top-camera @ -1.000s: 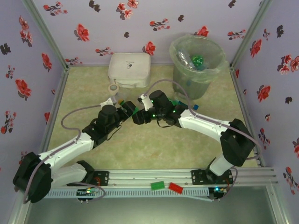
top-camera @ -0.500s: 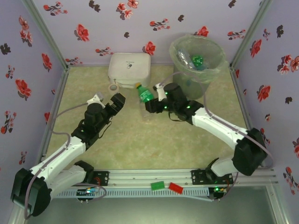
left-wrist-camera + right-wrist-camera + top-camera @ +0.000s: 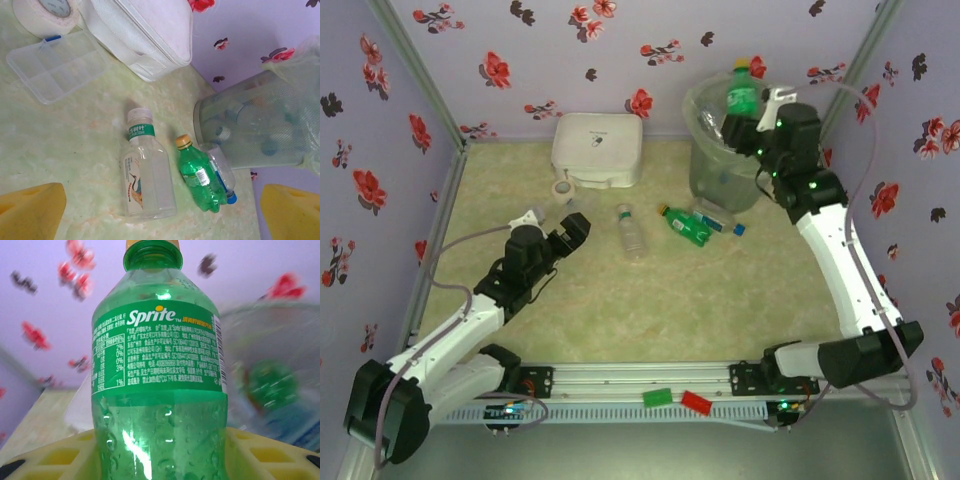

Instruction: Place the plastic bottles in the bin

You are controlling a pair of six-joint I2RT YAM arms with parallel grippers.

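My right gripper should move outward over the bin's opening (image 3: 719, 106) and tip downward to release the Sprite bottle, because the bin's opening is farther outward and lower than the gripper.
My right gripper (image 3: 752, 120) is shut on a green Sprite bottle (image 3: 742, 92) with a yellow cap, held upright above the rim of the grey-green bin (image 3: 715, 175). The right wrist view has that bottle (image 3: 157, 390) between the yellow pads (image 3: 55, 455), with the bin (image 3: 280, 375) blurred behind. My left gripper (image 3: 578, 228) stands open over the table, left of three lying bottles: a clear one (image 3: 147, 172), a green one (image 3: 200, 177), and a clear one with a blue cap (image 3: 223, 175) against the bin (image 3: 255, 125). Several bottles lie inside the bin.
A white rounded box (image 3: 597, 148) sits at the back, with a tape roll (image 3: 47, 12) and a clear compartment case (image 3: 52, 65) beside it. Flowered walls close in the table on three sides.
My right arm has carried the green bottle from mid-table up and right to above the bin. My left gripper opened fully and drew back to the left.
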